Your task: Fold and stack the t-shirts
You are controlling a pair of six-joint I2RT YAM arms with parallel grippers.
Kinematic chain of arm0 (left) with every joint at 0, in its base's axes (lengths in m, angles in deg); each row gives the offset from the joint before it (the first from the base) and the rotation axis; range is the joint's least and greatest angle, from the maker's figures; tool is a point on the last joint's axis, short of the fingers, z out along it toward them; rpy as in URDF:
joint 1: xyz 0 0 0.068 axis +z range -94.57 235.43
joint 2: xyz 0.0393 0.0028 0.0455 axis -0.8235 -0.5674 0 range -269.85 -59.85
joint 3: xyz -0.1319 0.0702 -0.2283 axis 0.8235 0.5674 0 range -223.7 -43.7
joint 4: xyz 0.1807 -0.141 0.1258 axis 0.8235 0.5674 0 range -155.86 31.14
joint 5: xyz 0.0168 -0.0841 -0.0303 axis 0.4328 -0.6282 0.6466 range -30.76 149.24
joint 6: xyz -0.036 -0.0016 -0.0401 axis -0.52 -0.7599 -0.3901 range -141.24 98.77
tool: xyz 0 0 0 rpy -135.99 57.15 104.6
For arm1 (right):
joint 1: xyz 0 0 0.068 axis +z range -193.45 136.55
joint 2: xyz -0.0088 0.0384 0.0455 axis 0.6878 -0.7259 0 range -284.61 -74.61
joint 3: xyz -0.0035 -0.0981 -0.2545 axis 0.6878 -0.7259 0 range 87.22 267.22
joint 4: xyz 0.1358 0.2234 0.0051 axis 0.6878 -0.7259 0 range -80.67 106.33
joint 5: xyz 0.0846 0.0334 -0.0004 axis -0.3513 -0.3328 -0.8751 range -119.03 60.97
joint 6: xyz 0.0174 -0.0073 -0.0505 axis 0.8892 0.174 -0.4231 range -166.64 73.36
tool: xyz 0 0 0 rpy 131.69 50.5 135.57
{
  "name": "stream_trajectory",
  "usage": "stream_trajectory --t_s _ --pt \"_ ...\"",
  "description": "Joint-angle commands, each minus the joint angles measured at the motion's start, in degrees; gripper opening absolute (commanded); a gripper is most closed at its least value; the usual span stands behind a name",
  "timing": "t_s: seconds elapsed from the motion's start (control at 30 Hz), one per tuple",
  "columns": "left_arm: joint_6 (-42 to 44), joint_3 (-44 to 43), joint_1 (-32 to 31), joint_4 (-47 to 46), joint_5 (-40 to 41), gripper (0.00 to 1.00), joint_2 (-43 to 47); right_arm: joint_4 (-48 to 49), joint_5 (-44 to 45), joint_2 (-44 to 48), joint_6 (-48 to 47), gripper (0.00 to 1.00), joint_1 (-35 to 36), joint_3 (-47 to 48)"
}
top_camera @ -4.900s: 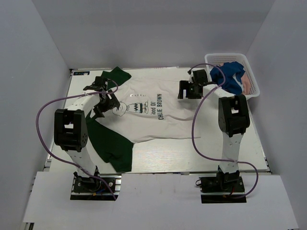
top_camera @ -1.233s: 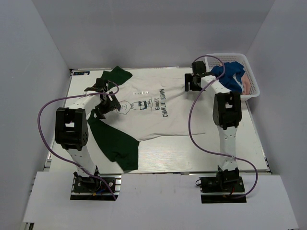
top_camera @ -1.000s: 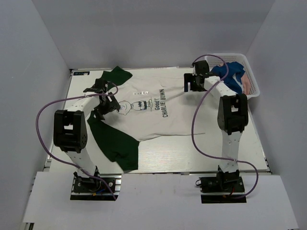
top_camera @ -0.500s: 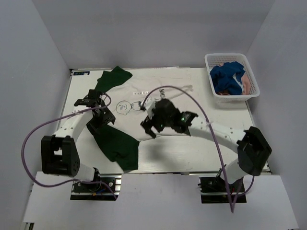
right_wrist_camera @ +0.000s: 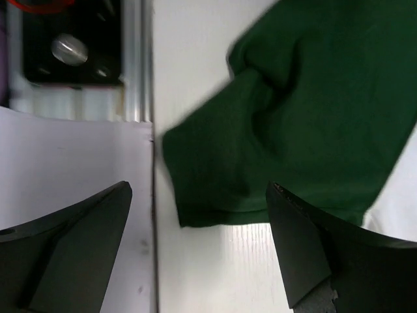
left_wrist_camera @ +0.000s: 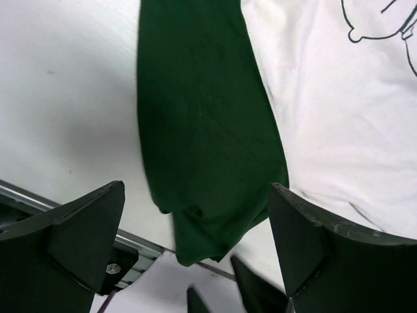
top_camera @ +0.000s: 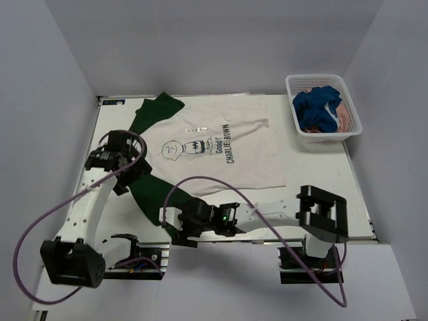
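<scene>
Next, the right gripper moves down and slightly outward onto the near green sleeve's end (right_wrist_camera: 223,205) and closes, because that hem shows between its open fingers.
A cream t-shirt (top_camera: 234,157) with black cartoon print lies spread flat on the table, one dark green sleeve (top_camera: 159,108) at the far left. Its other green sleeve (top_camera: 152,197) reaches toward the near edge. My left gripper (top_camera: 132,175) hovers open above that near sleeve (left_wrist_camera: 202,143), empty. My right gripper (top_camera: 170,224) hangs open over the sleeve's end (right_wrist_camera: 306,124) at the table's front edge, holding nothing. Its fingertips (left_wrist_camera: 254,293) show in the left wrist view. A blue t-shirt (top_camera: 317,110) and a pink one (top_camera: 343,119) lie bunched in the basket.
The white mesh basket (top_camera: 294,85) stands at the far right corner. The right arm stretches low across the near edge of the table (top_camera: 314,180). An aluminium rail (right_wrist_camera: 133,72) and the left arm's base plate (right_wrist_camera: 65,39) border the table beside the sleeve end.
The right arm swung from beside the basket, across the shirt, down to the near-left sleeve end. The left gripper drew back from the collar toward the near sleeve. Both stayed open.
</scene>
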Motion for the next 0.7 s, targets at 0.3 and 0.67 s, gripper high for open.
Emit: stream_trajectory --t_s 0.3,0.67 --pt "-0.1 1.7 0.2 3.0 2.7 1.0 8.1 10.7 13.8 -9.2 2.5 0.0 -1.0 4.8" --pt "1.5 2.2 0.2 1.2 0.8 1.0 6.3 -9.0 3.4 -10.0 24.8 0.0 -12.5 18.3"
